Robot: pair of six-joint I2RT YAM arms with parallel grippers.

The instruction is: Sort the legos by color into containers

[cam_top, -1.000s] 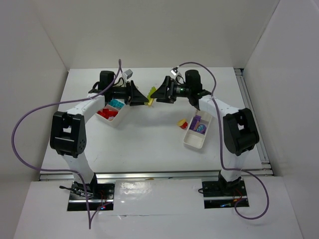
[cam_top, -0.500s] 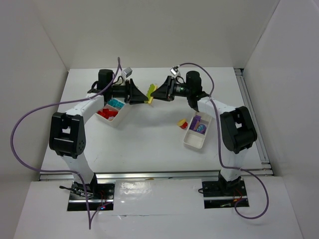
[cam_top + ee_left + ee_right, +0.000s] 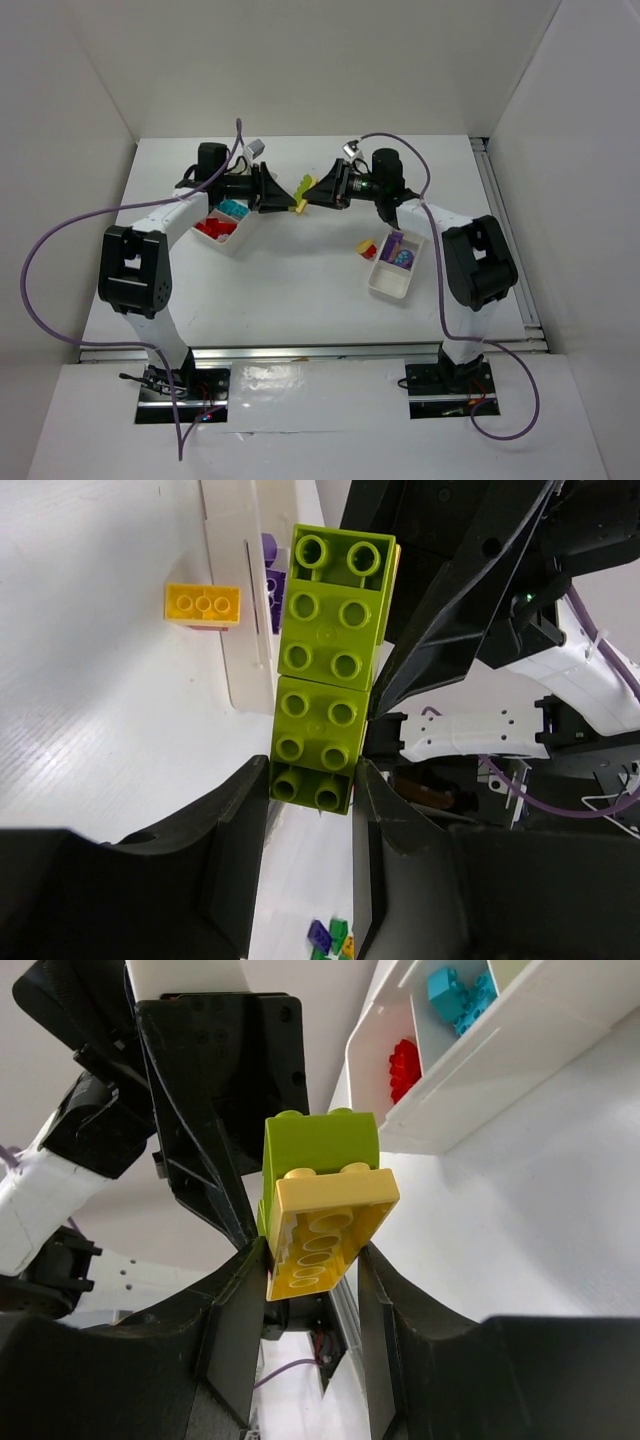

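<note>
My left gripper pulls to the left in the top view next, lowers into the long container's far section below and releases apart from cyan legos.
A lime green lego (image 3: pixel 325 660) with a yellow lego (image 3: pixel 325 1230) stuck to it hangs above the table's far middle, between both grippers. My left gripper (image 3: pixel 310 790) is shut on the lime green end. My right gripper (image 3: pixel 310 1270) is shut on the yellow lego from the opposite side. From above, the left gripper (image 3: pixel 290 195) and right gripper (image 3: pixel 312 190) meet nose to nose. The long container (image 3: pixel 240 240) holds red legos (image 3: pixel 212 228) and cyan legos (image 3: pixel 235 209). The small container (image 3: pixel 385 285) holds purple legos (image 3: pixel 398 250).
A yellow lego on a red one (image 3: pixel 367 248) lies on the table just left of the small container; the left wrist view shows that yellow lego (image 3: pixel 203 605) too. White walls enclose the table on three sides. Purple cables loop off both arms.
My right gripper has shut on the yellow lego. Both grippers stayed close together at the table's far middle, the left still holding the lime green lego.
</note>
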